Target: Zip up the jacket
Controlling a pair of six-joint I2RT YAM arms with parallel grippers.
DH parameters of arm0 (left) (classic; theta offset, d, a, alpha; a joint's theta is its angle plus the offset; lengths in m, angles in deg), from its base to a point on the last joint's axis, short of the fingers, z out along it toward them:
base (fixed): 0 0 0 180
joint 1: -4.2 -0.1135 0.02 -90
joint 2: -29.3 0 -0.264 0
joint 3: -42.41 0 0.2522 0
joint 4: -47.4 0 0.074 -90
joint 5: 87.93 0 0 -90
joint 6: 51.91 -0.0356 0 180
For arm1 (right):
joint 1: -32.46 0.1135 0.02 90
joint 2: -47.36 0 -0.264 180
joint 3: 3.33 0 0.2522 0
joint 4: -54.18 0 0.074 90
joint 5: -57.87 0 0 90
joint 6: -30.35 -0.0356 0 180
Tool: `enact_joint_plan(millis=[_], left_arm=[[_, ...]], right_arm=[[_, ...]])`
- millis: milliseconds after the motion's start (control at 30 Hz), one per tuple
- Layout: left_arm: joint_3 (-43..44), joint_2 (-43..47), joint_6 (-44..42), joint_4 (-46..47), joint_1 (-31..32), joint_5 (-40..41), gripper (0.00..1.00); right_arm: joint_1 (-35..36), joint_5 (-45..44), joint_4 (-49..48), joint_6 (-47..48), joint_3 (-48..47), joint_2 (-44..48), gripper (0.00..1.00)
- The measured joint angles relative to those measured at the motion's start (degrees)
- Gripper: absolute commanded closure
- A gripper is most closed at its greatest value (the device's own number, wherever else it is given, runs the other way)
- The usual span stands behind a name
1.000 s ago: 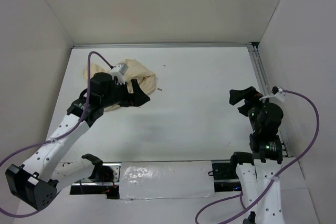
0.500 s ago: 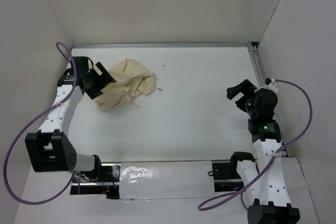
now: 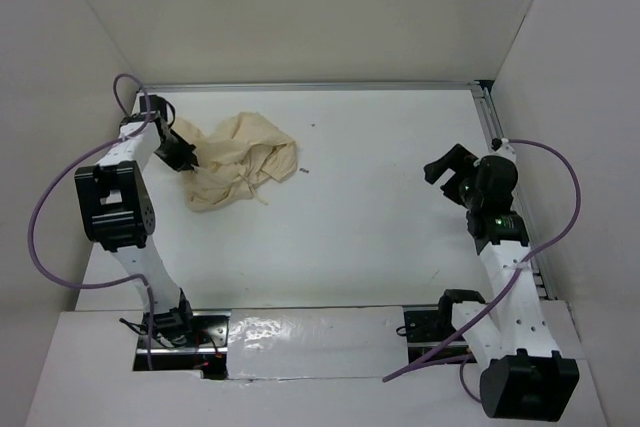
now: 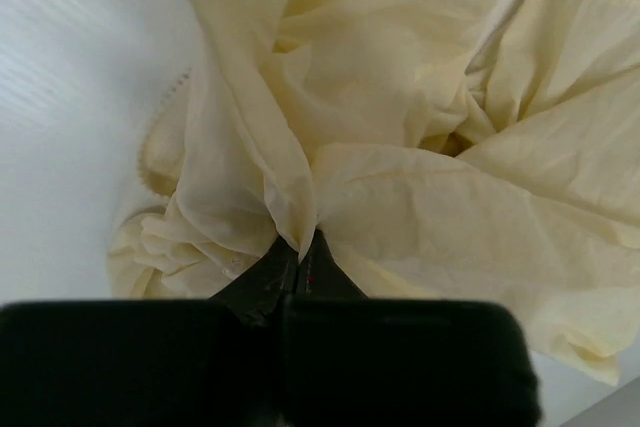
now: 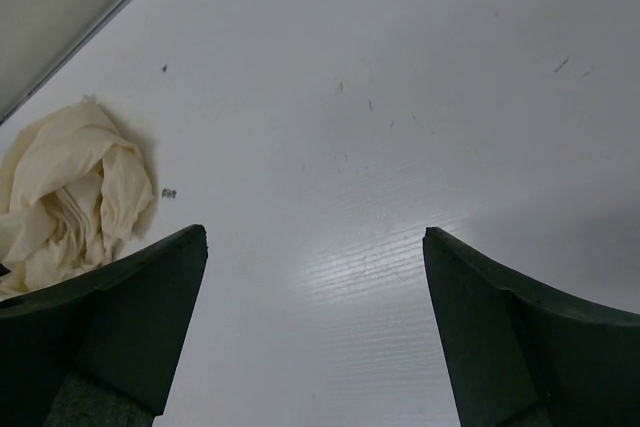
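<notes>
I will move my right gripper across the bare table toward the jacket (image 3: pixel 240 167) and down onto a bunched fold, because the gripper's open fingers are far from the cloth.
The jacket (image 3: pixel 240 167) is a crumpled cream heap on the white table at the back left. My left gripper (image 3: pixel 188 154) sits at the heap's left edge. In the left wrist view its jaws are pressed together on a pinched fold of the jacket (image 4: pixel 300 197). My right gripper (image 3: pixel 448 169) hovers over bare table at the right, far from the garment. Its fingers (image 5: pixel 150 287) stand wide apart with nothing between them, and the jacket (image 5: pixel 70 197) shows small at the left of that view.
A tiny dark speck (image 3: pixel 304 171) lies on the table right of the jacket. An aluminium rail (image 3: pixel 500 157) runs along the right edge, and white walls close in the table on three sides.
The left arm swung back and left to the heap's left edge, and its jaws closed on a fold of fabric. The right arm came down and shifted slightly left, still open.
</notes>
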Motion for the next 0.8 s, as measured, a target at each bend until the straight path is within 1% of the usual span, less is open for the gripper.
enact_joint_plan(millis=[67, 167, 233, 400, 467, 500, 533, 567, 600, 700, 800], left_arm=[[-0.7, 0.33, -1.51, 1.03, 1.53, -0.55, 1.0], [-4.61, 4.74, -4.52, 4.72, 6.05, -1.38, 1.0], [-8.48, 10.62, -7.52, 7.06, 10.6, -3.54, 1.0], [-14.21, 28.35, -13.97, 12.52, 26.58, -10.14, 1.0], [-16.28, 33.64, -15.3, 14.4, 31.01, -12.96, 1.0], [-17.55, 35.89, -16.0, 15.08, 32.74, -14.25, 0.7], [-18.51, 37.4, -16.5, 15.17, 33.9, -15.37, 0.48], [-19.17, 38.16, -16.79, 15.04, 34.82, -15.8, 0.12], [-19.52, 38.36, -17.03, 14.69, 35.47, -15.89, 0.01], [-19.32, 36.59, -15.06, 11.54, 35.69, -12.28, 0.01], [-17.66, 33.42, -9.6, 5.38, 33.94, -5.86, 0.01]], right_arm=[[0.98, 0.68, -0.07, 0.81, 0.0, -0.44, 0.07], [3.69, 1.73, -0.31, 2.25, 0.0, -0.24, 0.05], [6.47, 2.36, -0.33, 3.39, 0.0, -0.09, 0.01], [16.28, 1.7, -0.26, 6.86, 0.02, 0.68, 0.0], [20.35, 0.13, -0.26, 7.65, 0.02, 0.11, 0.0], [22.4, -1.09, -0.26, 8.07, 0.0, -0.5, 0.0], [24.46, -2.73, -0.17, 8.46, -0.11, -1.49, 0.0], [26.36, -4.59, 0.0, 8.72, -0.46, -2.8, 0.0], [28.26, -6.4, 0.26, 8.98, -1.01, -4.37, 0.0], [32.74, -11.23, 0.26, 10.25, -2.27, -8.09, 0.0], [35.43, -14.05, 0.33, 12.46, -3.43, -9.62, 0.0]])
